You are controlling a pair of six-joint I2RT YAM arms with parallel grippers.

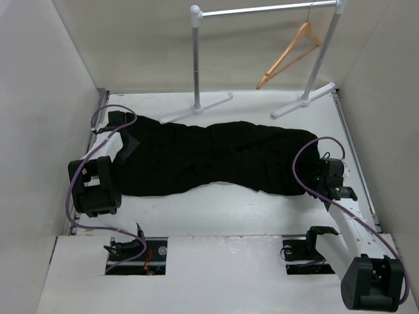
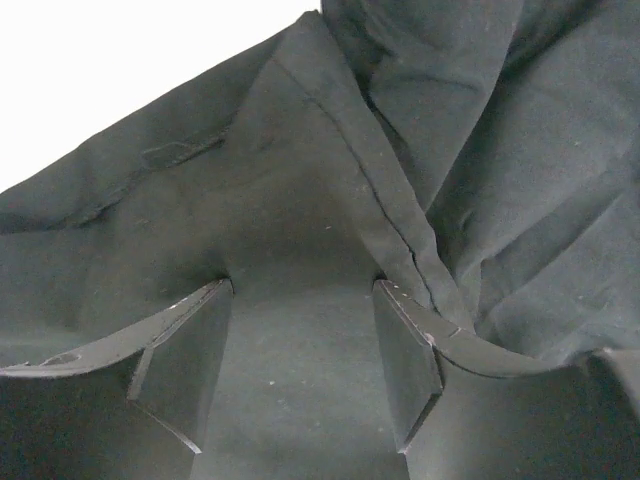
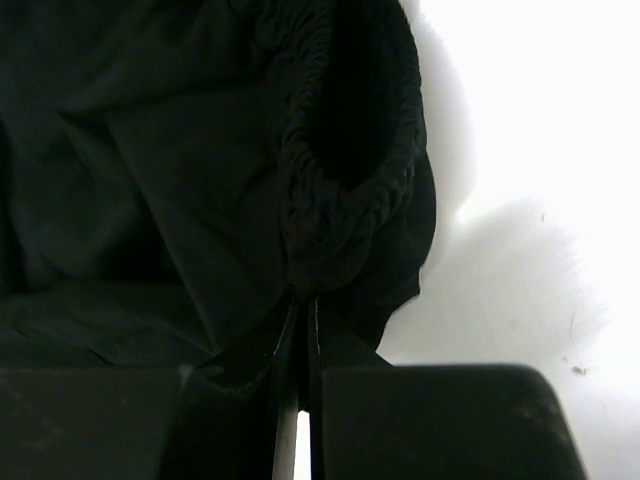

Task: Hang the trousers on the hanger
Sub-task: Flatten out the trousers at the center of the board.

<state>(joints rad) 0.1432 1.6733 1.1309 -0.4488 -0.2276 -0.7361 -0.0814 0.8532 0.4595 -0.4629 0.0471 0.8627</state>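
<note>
My right gripper next pulls the wrinkled trousers' edge to the right in the top view, onto bare tabletop, to spread the trousers and release.
The black trousers lie wrinkled across the table from left to right. The tan wooden hanger hangs by its hook on the metal rail at the back right, apart from the cloth. My left gripper is at the trousers' left end. In the left wrist view it is open, with its fingers set down on the trousers and flat cloth between them. My right gripper is at the right end. In the right wrist view it is shut on a gathered edge of the trousers.
The silver rail stands on two white posts with feet at the back of the table, close behind the trousers. White walls enclose the left, right and back. Purple cables loop beside both arms.
</note>
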